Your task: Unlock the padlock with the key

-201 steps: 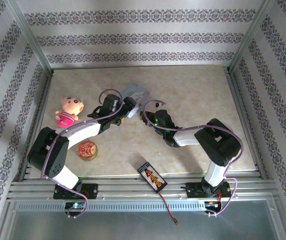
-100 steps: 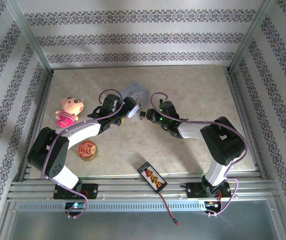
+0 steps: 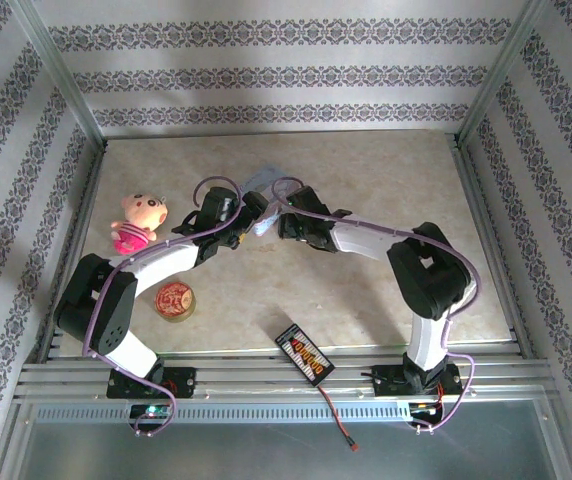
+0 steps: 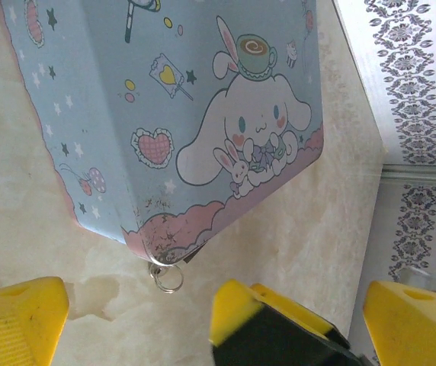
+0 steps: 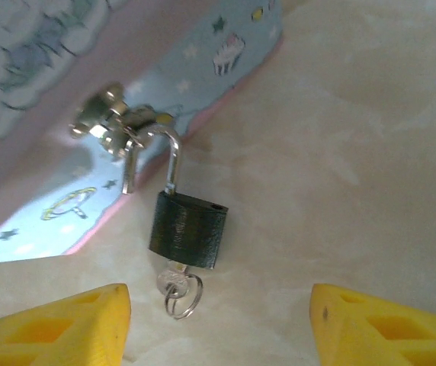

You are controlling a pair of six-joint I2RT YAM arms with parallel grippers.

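My right gripper lowers its open fingers around the sides of the dark padlock body (image 5: 188,231) below and closes next, since the shackle (image 5: 171,162) already stands open.
The small dark padlock (image 5: 189,229) hangs by its silver shackle (image 5: 171,162) from the hasp (image 5: 115,126) of the pale blue tin (image 5: 203,57). One shackle leg sits in the body and the other hole on top is empty. The key (image 5: 174,276) is in the keyway, with its ring (image 5: 184,296) lying on the table. My right gripper (image 5: 218,332) is open just short of the key, touching nothing. My left gripper (image 3: 256,215) is open in front of the tin (image 4: 172,114), where the key ring (image 4: 166,278) peeks out below the tin's corner.
One finger of the right gripper (image 4: 267,324) pokes between the left gripper's fingers. A pink plush doll (image 3: 138,222) lies at the left, a round red tin (image 3: 175,299) near the left arm, and a black device with a cable (image 3: 304,354) at the front edge.
The right arm has stretched farther left toward the tin and its jaws have widened. The left arm has stayed where it was.
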